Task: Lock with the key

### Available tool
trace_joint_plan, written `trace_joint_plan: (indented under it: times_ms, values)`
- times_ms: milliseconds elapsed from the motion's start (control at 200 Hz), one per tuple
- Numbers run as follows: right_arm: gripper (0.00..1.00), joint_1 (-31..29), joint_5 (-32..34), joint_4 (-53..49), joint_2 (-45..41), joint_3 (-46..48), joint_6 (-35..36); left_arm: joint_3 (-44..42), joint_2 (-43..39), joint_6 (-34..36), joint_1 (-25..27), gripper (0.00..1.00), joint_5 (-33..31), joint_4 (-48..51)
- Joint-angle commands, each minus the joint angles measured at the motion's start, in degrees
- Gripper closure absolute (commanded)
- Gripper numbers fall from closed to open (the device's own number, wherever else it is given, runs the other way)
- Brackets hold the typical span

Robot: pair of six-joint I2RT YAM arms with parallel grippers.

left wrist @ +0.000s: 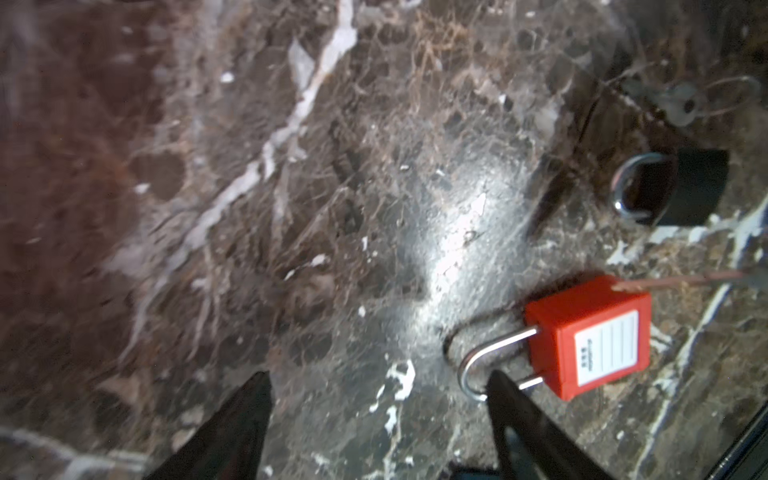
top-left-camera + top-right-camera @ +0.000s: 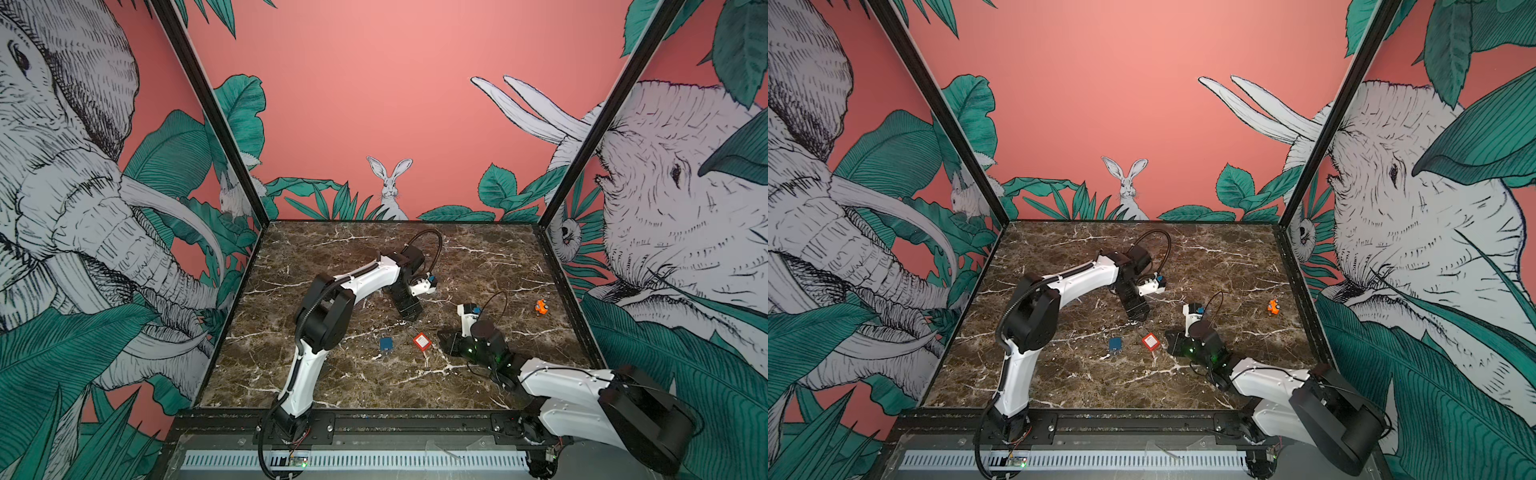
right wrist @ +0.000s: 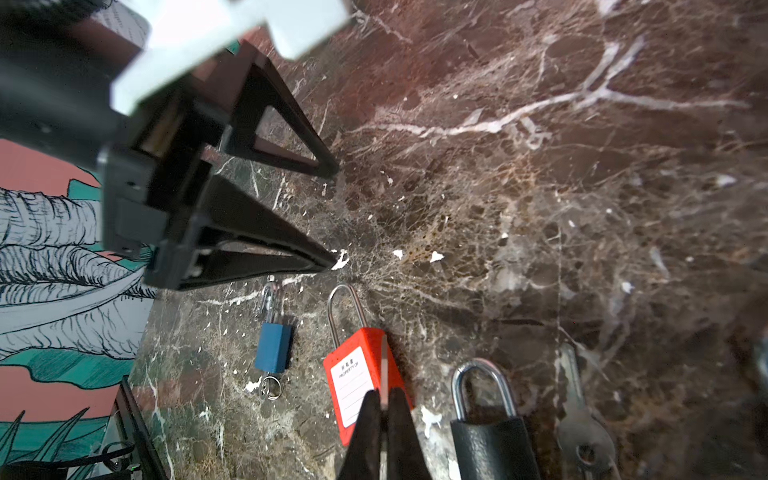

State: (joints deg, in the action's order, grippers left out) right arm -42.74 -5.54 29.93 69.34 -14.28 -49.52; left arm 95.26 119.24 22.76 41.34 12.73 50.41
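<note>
The thin key goes down in my right gripper next toward the red padlock's edge facing the black one for release, since bare marble there lies below my fingers.
A red padlock lies flat on the marble table, white label up. In the left wrist view both legs of its steel shackle reach the body. My right gripper is shut on a thin key, seen edge-on; the blade lies over the red body. Whether it sits in the keyhole I cannot tell. My left gripper hangs open just past the shackle end, empty, one fingertip beside the shackle.
A blue padlock with a key ring lies left of the red one. Beside the red one lie a black padlock and a loose key. An orange object sits at the far right.
</note>
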Motion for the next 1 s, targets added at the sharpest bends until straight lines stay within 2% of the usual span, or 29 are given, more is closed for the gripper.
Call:
trace_joint_plan:
  times_ms: [0,25,170,320,575,840,995]
  values:
    - [1.00,-1.0,0.4,3.6,2.2,-2.1,0.5,-6.8,-11.7,-4.7,0.0,0.06,0.2,-12.4]
    - [1.00,-1.1,0.4,3.8,2.8,-2.3,0.5,-8.9,-13.6,-5.9,-0.1,0.03,-0.6,-15.1]
    - [1.00,-2.0,3.2,3.7,5.0,-2.7,-0.9,-20.4,-23.7,-13.5,-0.8,0.03,-4.9,-30.0]
    - [1.00,-2.5,2.6,4.8,7.8,-3.9,-1.2,-26.9,-29.9,-18.8,-2.7,0.02,-4.7,-37.3]
    - [1.00,-4.0,2.3,4.7,10.9,-5.2,-2.6,-32.5,-35.3,-19.9,-3.1,0.02,-9.0,-42.6]
    - [1.00,-5.5,3.5,4.6,11.3,-5.2,-3.6,-33.4,-35.8,-21.3,-3.3,0.03,-8.4,-42.0]
    - [1.00,-5.6,4.0,4.0,12.5,-5.4,-4.3,-32.7,-34.1,-22.8,-3.7,0.03,-5.8,-40.7]
